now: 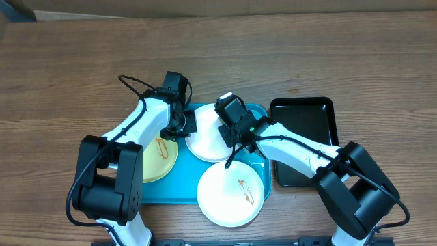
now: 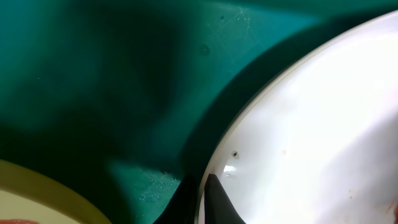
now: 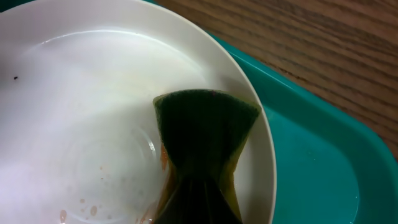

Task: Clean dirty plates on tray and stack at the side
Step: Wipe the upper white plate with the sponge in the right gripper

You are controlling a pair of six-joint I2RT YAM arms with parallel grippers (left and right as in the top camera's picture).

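Next I need to raise my right gripper, move over the black tray (image 1: 307, 123) and lower to release the sponge, as the tray lies to the gripper's right in the overhead view.
Three plates lie on the turquoise tray (image 1: 164, 191). The pale yellow-green plate (image 1: 158, 160) at the left has an orange smear. A white plate (image 1: 231, 195) at the front has a brown smear. A second white plate (image 1: 205, 142) is at the back middle. My left gripper (image 1: 184, 126) is shut on this plate's left rim (image 2: 208, 199), one finger above and one below the plate (image 2: 311, 118). My right gripper (image 1: 232, 133) is shut on a dark green and yellow sponge (image 3: 205, 130), pressed on the same plate (image 3: 81, 106), which has small orange specks.
A smaller glossy black tray (image 1: 304, 137) lies right of the turquoise tray. Wooden table (image 1: 307, 55) surrounds both. The left wrist view shows the tray floor (image 2: 112, 74) and the yellow-green plate's edge (image 2: 37, 193). The right wrist view shows the tray rim (image 3: 311, 155).
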